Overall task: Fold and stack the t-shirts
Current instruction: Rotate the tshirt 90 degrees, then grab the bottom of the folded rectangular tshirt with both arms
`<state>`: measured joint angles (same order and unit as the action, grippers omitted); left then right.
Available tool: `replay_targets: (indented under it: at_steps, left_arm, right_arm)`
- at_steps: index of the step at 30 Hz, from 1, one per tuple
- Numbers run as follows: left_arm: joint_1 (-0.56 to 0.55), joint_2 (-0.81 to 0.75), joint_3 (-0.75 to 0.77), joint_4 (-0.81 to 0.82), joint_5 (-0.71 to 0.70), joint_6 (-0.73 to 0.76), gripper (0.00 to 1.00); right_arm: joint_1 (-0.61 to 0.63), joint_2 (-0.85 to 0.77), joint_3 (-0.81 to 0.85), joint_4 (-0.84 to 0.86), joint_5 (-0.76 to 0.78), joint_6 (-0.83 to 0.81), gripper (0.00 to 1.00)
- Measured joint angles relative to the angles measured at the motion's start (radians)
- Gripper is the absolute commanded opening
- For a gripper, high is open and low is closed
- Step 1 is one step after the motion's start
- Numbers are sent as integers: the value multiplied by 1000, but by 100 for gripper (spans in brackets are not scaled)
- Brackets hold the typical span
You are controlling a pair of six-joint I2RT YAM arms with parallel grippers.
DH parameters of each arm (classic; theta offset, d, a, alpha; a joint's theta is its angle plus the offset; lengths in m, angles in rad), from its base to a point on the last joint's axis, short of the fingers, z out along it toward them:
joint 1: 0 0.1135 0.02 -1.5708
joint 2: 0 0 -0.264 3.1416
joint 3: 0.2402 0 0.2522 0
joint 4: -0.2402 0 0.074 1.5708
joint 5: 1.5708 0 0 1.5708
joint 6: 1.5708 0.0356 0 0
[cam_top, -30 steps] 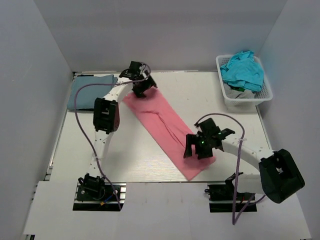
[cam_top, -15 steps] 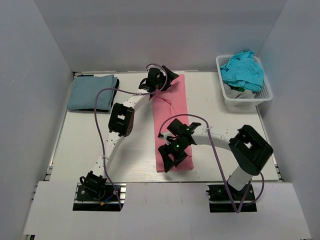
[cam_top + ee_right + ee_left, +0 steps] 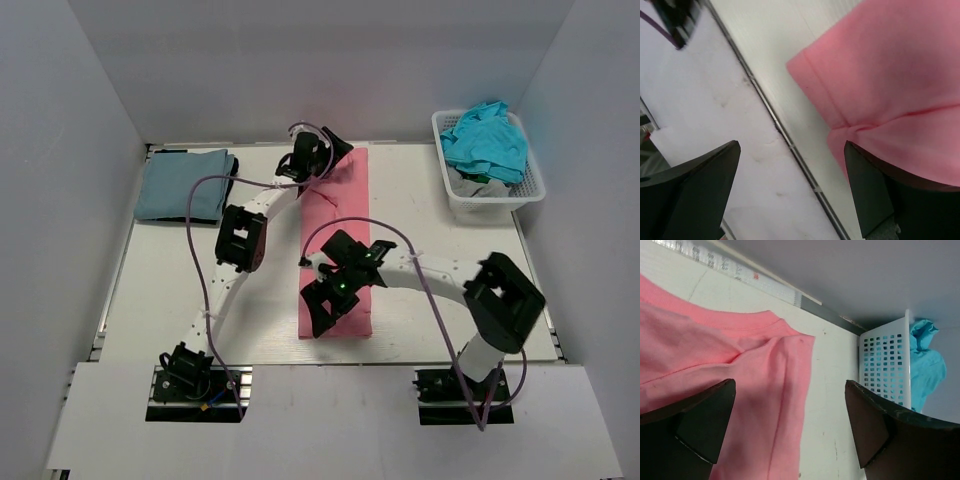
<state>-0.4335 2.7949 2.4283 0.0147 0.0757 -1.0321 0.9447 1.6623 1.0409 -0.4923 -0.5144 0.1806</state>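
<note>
The left gripper lifts and turns back next, then lowers onto the t-shirt's near corner farther from the basket.
A salmon-pink t-shirt (image 3: 345,195), folded into a long narrow strip, lies straight down the middle of the table. My left gripper (image 3: 335,155) hovers open over its far collar end; in the left wrist view the pink cloth (image 3: 715,360) lies flat below and left of the wide jaws (image 3: 790,427). My right gripper (image 3: 322,318) stands open at the strip's near left corner; in the right wrist view that pink corner (image 3: 880,75) lies flat, with nothing between the jaws (image 3: 792,187). A grey-blue t-shirt (image 3: 182,185) lies folded at the far left.
A white lattice basket (image 3: 482,204) at the far right holds a teal t-shirt (image 3: 487,140) and a grey one (image 3: 478,185); the same basket (image 3: 885,365) shows in the left wrist view. The table's front edge (image 3: 790,145) runs just below the right gripper. Grey walls enclose three sides.
The pink strip has swung from a diagonal to lie straight from front to back. Both arms moved with it, the left to the right and the right toward the centre.
</note>
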Motion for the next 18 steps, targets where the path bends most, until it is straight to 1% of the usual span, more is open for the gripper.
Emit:
replay_targets:
  at_steps: [3, 5, 8, 12, 13, 14, 15, 18]
  left_arm:
    - [5, -76, -16, -69, 21, 85, 100]
    - [10, -172, -61, -115, 47, 144, 100]
    - [13, -436, -245, -204, 76, 225, 100]
    - [11, -822, -445, -380, 51, 288, 100]
    - [8, -914, -510, -412, 47, 293, 100]
    - [6, -1024, -618, -410, 51, 302, 100]
    - [2, -1138, -745, -414, 66, 305, 100]
    - [-28, -1395, -1108, -442, 123, 293, 100]
  right_arm:
    - [2, -130, -36, 29, 19, 43, 90]
    - [2, -229, -77, 66, 40, 78, 90]
    - [2, -352, -145, 90, 112, 134, 90]
    - [-3, -425, -193, 43, 293, 221, 90]
    - [-5, -438, -203, 30, 329, 240, 90]
    - [-11, -458, -217, 11, 375, 268, 90]
    - [-16, -476, -233, -4, 407, 293, 90]
    - [-34, -542, -296, -39, 464, 366, 90]
